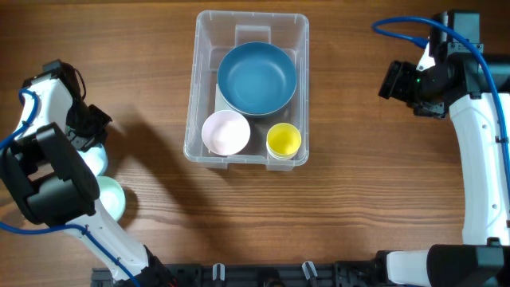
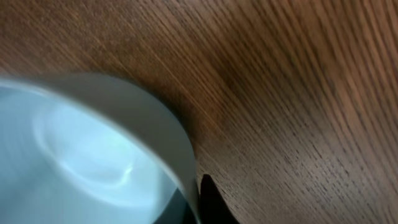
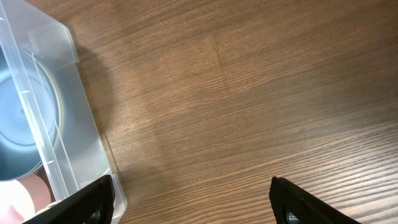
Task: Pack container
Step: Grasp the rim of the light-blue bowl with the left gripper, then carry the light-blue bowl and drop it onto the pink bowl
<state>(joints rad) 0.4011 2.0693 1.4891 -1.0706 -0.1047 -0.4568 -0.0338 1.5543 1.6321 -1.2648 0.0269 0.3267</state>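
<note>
I should next lift the pale blue bowl over the container's side, lower it and let it go, because the empty pink bowl (image 1: 225, 132) is to the right of my left gripper in the overhead view.
The clear plastic container (image 1: 194, 96) stands at the table's middle back. It holds a blue bowl (image 1: 256, 77), a pink bowl (image 1: 225, 132) and a yellow cup (image 1: 283, 140). My left gripper (image 1: 89, 134) is at the far left, its fingers closed across the rim of a pale blue bowl (image 1: 97, 162). In the left wrist view the pale blue bowl fills the left side and the gripper (image 2: 193, 205) pinches its wall. My right gripper (image 1: 394, 80) is open and empty over bare wood right of the container (image 3: 68, 124); the wrist view shows its fingers (image 3: 193, 186) wide apart.
A mint-green bowl (image 1: 114, 199) sits on the table just in front of the pale blue one, partly under my left arm. The blue bowl (image 3: 12, 124) and pink bowl (image 3: 18, 193) show through the container wall in the right wrist view.
</note>
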